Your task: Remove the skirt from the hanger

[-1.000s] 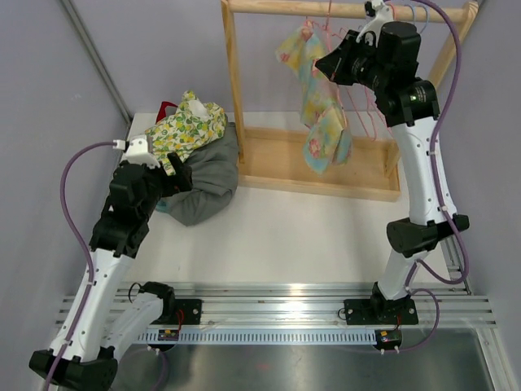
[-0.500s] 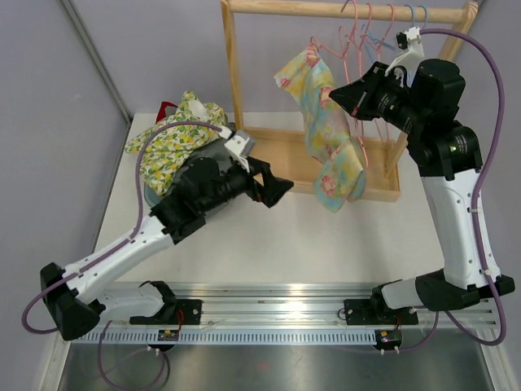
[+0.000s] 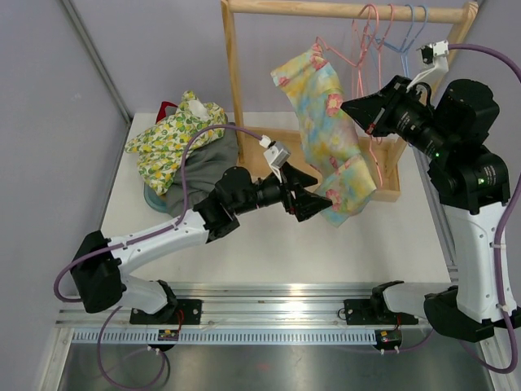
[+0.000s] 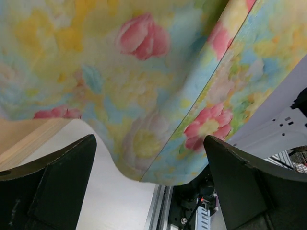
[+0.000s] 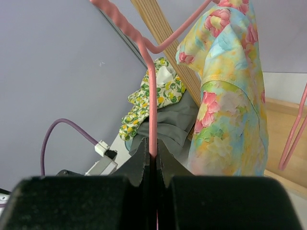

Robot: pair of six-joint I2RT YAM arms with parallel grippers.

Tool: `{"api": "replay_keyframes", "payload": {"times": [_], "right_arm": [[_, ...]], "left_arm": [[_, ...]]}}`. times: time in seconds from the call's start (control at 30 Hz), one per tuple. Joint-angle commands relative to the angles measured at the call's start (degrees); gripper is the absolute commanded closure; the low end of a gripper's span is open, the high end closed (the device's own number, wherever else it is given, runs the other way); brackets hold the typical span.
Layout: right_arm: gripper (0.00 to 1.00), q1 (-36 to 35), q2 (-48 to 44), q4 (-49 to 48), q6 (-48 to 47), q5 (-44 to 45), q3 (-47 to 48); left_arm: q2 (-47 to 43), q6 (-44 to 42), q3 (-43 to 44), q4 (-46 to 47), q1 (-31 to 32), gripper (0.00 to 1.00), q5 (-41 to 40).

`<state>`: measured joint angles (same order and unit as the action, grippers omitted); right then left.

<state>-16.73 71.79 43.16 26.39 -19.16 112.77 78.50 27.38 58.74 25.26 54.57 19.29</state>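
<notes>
My right gripper moves outward and to the left in the top view next, to release the hanger on the bare part of the rack's bar there.
A floral skirt [image 3: 326, 138] in yellow, blue and pink hangs from a pink hanger [image 3: 368, 142] held off the rack. My right gripper [image 3: 352, 106] is shut on the pink hanger's wire [image 5: 152, 120], beside the skirt [image 5: 230, 110]. My left gripper [image 3: 321, 202] reaches under the skirt's lower hem with jaws wide open. In the left wrist view the skirt's hem [image 4: 158, 110] fills the frame between and above the two black fingers [image 4: 53, 187], apart from them.
A wooden garment rack [image 3: 232, 90] stands at the back with several empty hangers [image 3: 399, 32] on its rail. A pile of clothes [image 3: 183, 138], lemon-print over grey, lies at the table's left. A metal rail [image 3: 277, 309] runs along the near edge.
My left arm has swung from the clothes pile across to the skirt's hem. My right gripper has carried the hanger and skirt away from the rail, toward the right and nearer.
</notes>
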Motion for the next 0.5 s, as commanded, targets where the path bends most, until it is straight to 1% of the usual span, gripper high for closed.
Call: {"api": "replay_keyframes", "payload": {"times": [0.0, 0.03, 0.07, 0.1, 0.13, 0.2, 0.33, 0.47], "right_arm": [[1.00, 0.03, -1.82, -2.81, 0.24, -0.97, -0.80], [1.00, -0.05, -1.92, -2.90, 0.15, -0.88, -1.06], [1.00, -0.06, -2.09, -2.99, 0.24, -0.71, -1.76], [1.00, 0.03, -2.35, -3.16, 0.15, -0.53, -2.03], [1.00, 0.03, -2.36, -3.17, 0.15, -0.44, -2.38], [1.00, 0.03, -2.53, -3.69, 0.15, -0.09, -2.82], [1.00, 0.03, -2.62, -4.31, 0.41, 0.17, -3.78], [1.00, 0.03, -2.62, -4.83, 0.59, 0.52, -4.14]], "left_arm": [[0.51, 1.80, 3.31, 8.84, 0.28, 0.01, 2.51], [0.86, 2.15, 3.40, 9.28, 0.28, 0.07, 3.03], [1.04, 2.59, 3.22, 10.59, 0.19, 0.31, 4.17], [1.13, 3.64, 3.05, 11.47, 0.28, 0.46, 4.87], [1.30, 4.26, 2.70, 13.48, 0.28, 0.65, 5.49], [1.31, 6.27, 1.30, 15.34, 0.28, 1.00, 6.46], [0.52, 7.95, -2.04, 18.95, 0.37, 1.00, 8.22], [-0.98, 7.17, -4.77, 18.08, 0.72, 1.00, 6.83]]}}
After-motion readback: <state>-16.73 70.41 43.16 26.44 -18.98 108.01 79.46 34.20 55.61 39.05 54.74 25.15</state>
